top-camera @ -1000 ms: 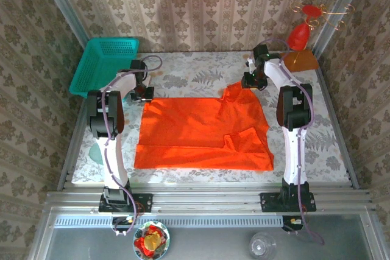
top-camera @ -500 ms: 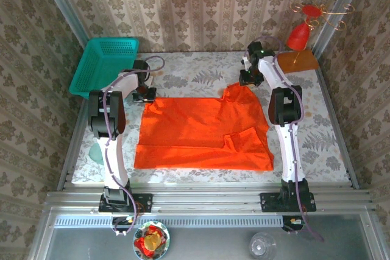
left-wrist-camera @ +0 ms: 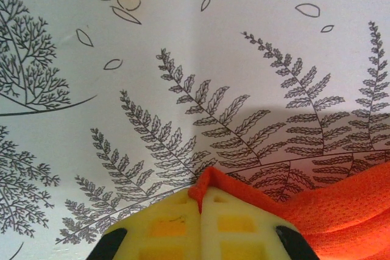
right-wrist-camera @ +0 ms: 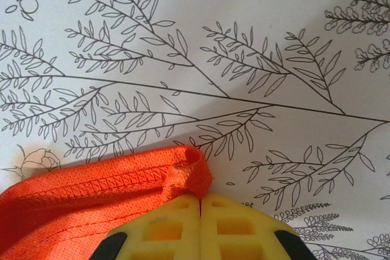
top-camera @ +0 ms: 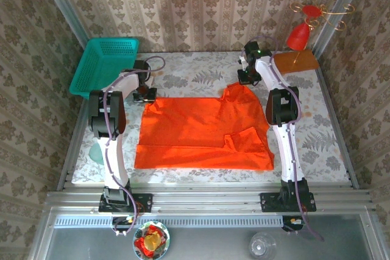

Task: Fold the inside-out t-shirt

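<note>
The shirt's crosswise edge lies back from my left gripper, so it will next lift the pinched corner back over the flat far part, then lower and release it.
The bright orange inside-out t-shirt (top-camera: 201, 132) lies spread flat on the fern-patterned table, a folded-over flap near its right side. My left gripper (top-camera: 146, 94) is at the shirt's far left corner, its yellow jaws pressed together on a pinch of orange cloth (left-wrist-camera: 210, 178). My right gripper (top-camera: 244, 77) is at the far right corner. In the right wrist view its jaws are shut on the rolled, stitched hem (right-wrist-camera: 189, 172), with the shirt (right-wrist-camera: 73, 205) trailing left. In the left wrist view the shirt (left-wrist-camera: 353, 205) bunches at the lower right.
A teal basket (top-camera: 103, 62) stands at the far left corner. A red ornament on a wooden base (top-camera: 298, 47) stands at the far right corner, close behind the right arm. The metal table rail (top-camera: 201, 202) runs along the near edge.
The right gripper has slid left toward the shirt's far right corner and shut on its hem. The left gripper has stayed shut on the far left corner.
</note>
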Robot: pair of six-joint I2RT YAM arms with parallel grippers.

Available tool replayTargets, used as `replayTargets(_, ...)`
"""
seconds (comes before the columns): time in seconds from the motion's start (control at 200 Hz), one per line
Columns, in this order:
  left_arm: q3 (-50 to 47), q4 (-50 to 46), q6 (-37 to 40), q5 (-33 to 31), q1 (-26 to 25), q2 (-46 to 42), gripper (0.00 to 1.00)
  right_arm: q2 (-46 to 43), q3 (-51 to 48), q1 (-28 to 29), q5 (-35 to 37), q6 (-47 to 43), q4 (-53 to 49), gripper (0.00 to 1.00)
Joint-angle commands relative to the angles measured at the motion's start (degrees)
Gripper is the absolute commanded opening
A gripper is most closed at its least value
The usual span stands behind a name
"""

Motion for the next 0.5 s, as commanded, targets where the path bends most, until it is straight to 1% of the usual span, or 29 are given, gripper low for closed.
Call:
replayTargets(0.0,-0.5,-1.0,-1.8,1.5,-0.4,-3.1,0.0,-0.4,1.0,0.0,3.6,0.4,-2.8,0.0)
replayTargets(0.16,-1.3,1.7,-3.3,0.5,-0.1,-6.8,0.0,-6.6,0.6,-1.8,4.9,3.0,-2.0,0.0)
replayTargets(0.27,-3.0,4.4,-5.0,1.0,0.5,-9.5,0.0,-11.2,-1.1,-2.9,3.4,3.7,-1.8,0.0)
replayTargets(0.495,-8.2,9.3,-6.5,1.2,1.1,-14.7,0.0,-23.4,-14.1,-3.1,1.6,4.2,1.9,0.0)
